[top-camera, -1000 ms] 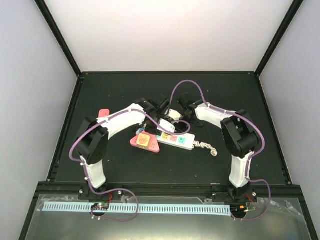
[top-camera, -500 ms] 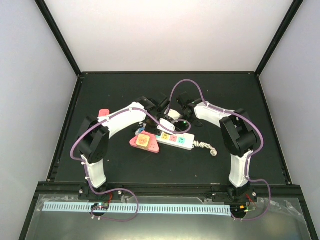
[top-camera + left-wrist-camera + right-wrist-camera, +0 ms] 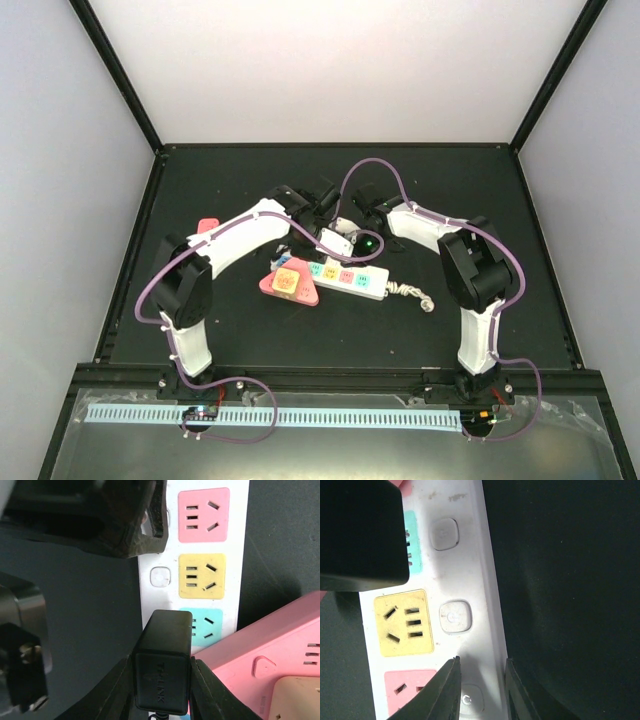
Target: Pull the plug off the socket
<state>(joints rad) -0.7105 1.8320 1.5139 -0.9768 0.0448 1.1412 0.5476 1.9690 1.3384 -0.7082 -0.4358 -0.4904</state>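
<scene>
My left gripper should next carry the plug to the left in the top view and down beside the small pink object, to let it go clear of the socket (image 3: 350,278).
The socket (image 3: 350,278) is a long white power strip with pink, yellow and blue outlet faces, lying mid-table. My left gripper (image 3: 162,680) is shut on the black plug (image 3: 162,670), a block adapter, over the blue outlet of the socket (image 3: 159,600); its prongs are hidden. In the top view the left gripper (image 3: 333,232) is at the strip's far side. My right gripper (image 3: 481,667) is narrowly open over the socket's (image 3: 470,580) button edge, one finger on the top face, the other beside it. The plug (image 3: 360,535) looms at the upper left there.
A pink power strip (image 3: 288,285) with an orange outlet lies against the socket's left end, also in the left wrist view (image 3: 280,650). The socket's coiled white cord (image 3: 412,294) trails to the right. A small pink object (image 3: 207,228) lies at the left. Black frame rails border the table.
My left gripper has moved a little toward the far side with the plug. The right gripper stays on the socket, and a green light now shows near it.
</scene>
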